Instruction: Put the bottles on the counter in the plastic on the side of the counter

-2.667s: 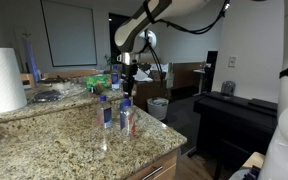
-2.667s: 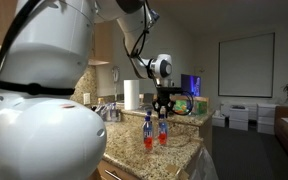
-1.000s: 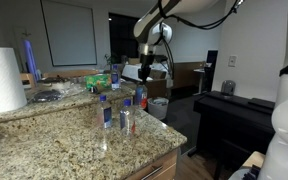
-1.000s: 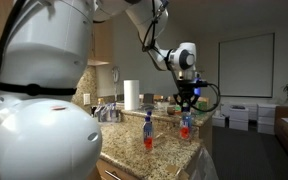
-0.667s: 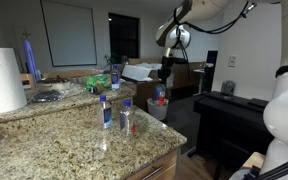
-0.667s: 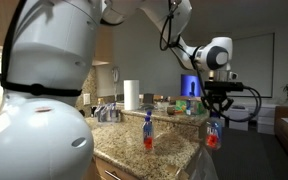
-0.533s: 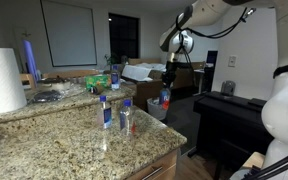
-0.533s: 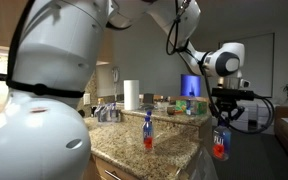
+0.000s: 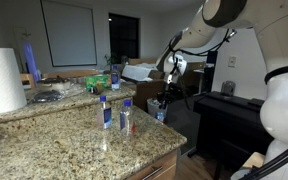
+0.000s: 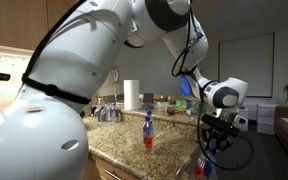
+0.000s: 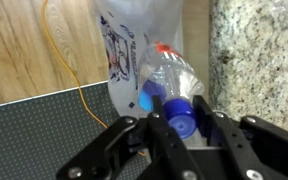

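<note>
I will lower the bottle beside the end of the counter next, deeper into the whitish plastic (image 9: 159, 112), because the bottle is already hanging in line with the opening of the bag.
My gripper (image 11: 182, 125) is shut on the blue cap of a clear bottle (image 11: 170, 76), which hangs straight down into the whitish crinkled plastic (image 11: 132, 45) beside the counter (image 11: 256, 48). In both exterior views the gripper (image 9: 165, 99) (image 10: 213, 140) is off the counter's end, with the held bottle (image 10: 202, 166) under it. Two more bottles (image 9: 105, 112) (image 9: 126, 117) stand upright on the granite counter (image 9: 74, 145). One of them (image 10: 147, 133) also shows in an exterior view.
A big white paper-towel roll (image 9: 2, 80) stands on the counter's raised back ledge. Black piano-like furniture (image 9: 234, 115) sits across the aisle. A wooden floor (image 11: 39, 45) and an orange cable (image 11: 76, 90) lie beside the plastic, next to a dark floor mat (image 11: 39, 140).
The arm has carried the bottle off the counter's end and lowered it beside the counter, down into the plastic. The grip has stayed shut. The bottles on the counter have not moved.
</note>
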Controlling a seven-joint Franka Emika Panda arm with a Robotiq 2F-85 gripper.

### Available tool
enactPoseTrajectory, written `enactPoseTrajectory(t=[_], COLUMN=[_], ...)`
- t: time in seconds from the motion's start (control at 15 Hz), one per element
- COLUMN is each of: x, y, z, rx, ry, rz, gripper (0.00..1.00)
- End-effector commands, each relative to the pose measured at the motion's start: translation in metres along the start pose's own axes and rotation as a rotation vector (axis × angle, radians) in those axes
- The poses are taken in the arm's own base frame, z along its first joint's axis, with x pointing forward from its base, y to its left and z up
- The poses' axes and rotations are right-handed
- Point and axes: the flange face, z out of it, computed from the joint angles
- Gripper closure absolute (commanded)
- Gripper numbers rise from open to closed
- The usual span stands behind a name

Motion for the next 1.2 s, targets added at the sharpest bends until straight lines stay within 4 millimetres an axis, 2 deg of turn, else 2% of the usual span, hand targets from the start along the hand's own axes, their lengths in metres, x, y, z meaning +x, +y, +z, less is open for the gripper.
enactPoseTrajectory(t=[0.0, 0.07, 0.33, 0.47, 0.73, 1.13], x=[0.012, 0.013, 0.008, 0.004, 0.007, 0.019], y=[-0.026, -0.030, -0.016, -0.009, 0.001, 0.011], z=[0.021, 0.029, 0.055, 0.060, 0.057, 0.039], rx=[0.092, 0.088, 0.065, 0.055, 0.034, -0.042], ry=[0.013, 0.005, -0.044, -0.056, -0.052, -0.027], rz=[0.041, 0.036, 0.067, 0.092, 0.137, 0.166], gripper=[0.91, 0.91, 0.91, 0.91, 0.91, 0.91])
